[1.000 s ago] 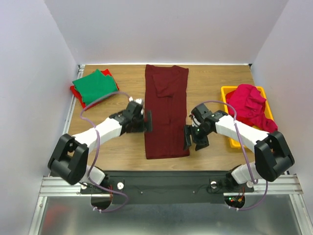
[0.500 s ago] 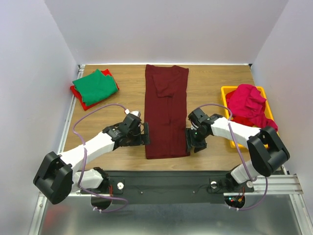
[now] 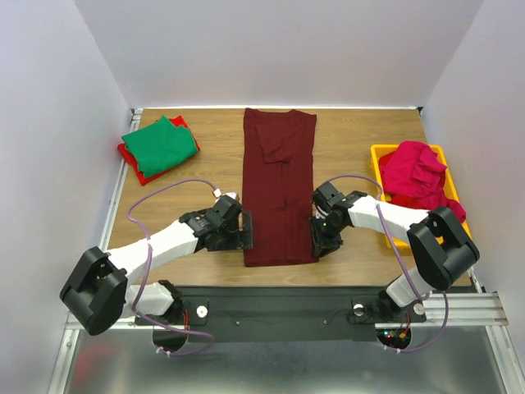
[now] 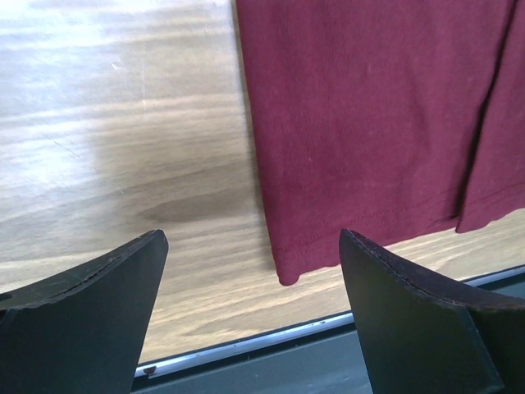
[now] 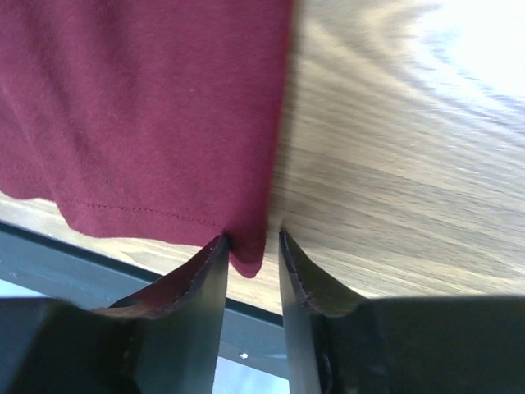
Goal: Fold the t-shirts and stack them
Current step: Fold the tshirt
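The folded t-shirt's near corner point(image 3: 247, 263) point(image 4: 289, 264) is below my left gripper and slightly back, framed by its open fingers. My left gripper needs to lower backward around it and close.
A dark maroon t-shirt point(image 3: 279, 189) lies folded into a long strip down the middle of the table. Its near left corner point(image 4: 287, 267) sits between and just beyond the wide-open fingers of my left gripper point(image 4: 250, 238), untouched. My left gripper point(image 3: 244, 230) is low at the strip's near left edge. My right gripper point(image 3: 316, 238) is at the near right corner. In the right wrist view its jaws point(image 5: 253, 238) have narrowed around that corner point(image 5: 248, 258); the left finger touches the cloth and a slit remains at the right finger.
A green t-shirt point(image 3: 160, 144) lies folded on a red one point(image 3: 130, 158) at the back left. A bright pink t-shirt point(image 3: 418, 176) is heaped in the yellow tray point(image 3: 379, 152) on the right. The table's near metal edge point(image 4: 246, 341) runs just below both grippers.
My left gripper moved toward the near edge, and both grippers went down to the maroon strip's near corners. The right jaws narrowed around the right corner. The left jaws stayed wide.
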`<state>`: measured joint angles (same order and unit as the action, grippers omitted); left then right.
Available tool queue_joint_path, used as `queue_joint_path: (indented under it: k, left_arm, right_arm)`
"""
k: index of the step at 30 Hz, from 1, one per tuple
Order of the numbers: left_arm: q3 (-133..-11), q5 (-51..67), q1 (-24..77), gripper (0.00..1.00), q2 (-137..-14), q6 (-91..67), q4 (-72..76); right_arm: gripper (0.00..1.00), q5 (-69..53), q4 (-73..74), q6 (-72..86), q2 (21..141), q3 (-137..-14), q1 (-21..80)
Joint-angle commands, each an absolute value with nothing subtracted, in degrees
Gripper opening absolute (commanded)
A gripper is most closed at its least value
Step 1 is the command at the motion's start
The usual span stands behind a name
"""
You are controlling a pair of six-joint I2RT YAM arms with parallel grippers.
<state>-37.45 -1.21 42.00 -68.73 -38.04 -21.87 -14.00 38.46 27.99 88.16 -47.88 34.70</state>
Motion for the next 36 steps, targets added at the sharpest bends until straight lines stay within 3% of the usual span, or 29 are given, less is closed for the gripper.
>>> queue_joint_path:
  k: [1,9,17,31,36]
  left_arm:
    - [-37.8,-2.3,43.9,0.97,-70.0,-39.4,-24.3]
    - [-36.4,-1.3,47.2,0.84,-70.1,-41.7,-25.2]
    - [-34.2,-0.4,50.4,0.7,-70.9,-44.6,-25.2]
    - [-34.1,-1.3,50.9,0.62,-76.1,-43.3,-19.8]
    - [-34.7,-0.9,51.0,0.49,-78.0,-42.7,-19.1]
  right_arm:
    - [0.35,-15.3,37.4,27.2,88.3,-47.5,36.0]
    - [0.2,-16.5,38.1,26.6,88.7,-46.9,36.7]
    - [0.19,-16.0,38.3,26.8,88.9,-47.4,36.9]
    - [0.19,-15.9,38.4,26.7,89.6,-47.7,37.4]
    - [0.19,-15.8,38.6,26.5,89.8,-48.0,37.6]
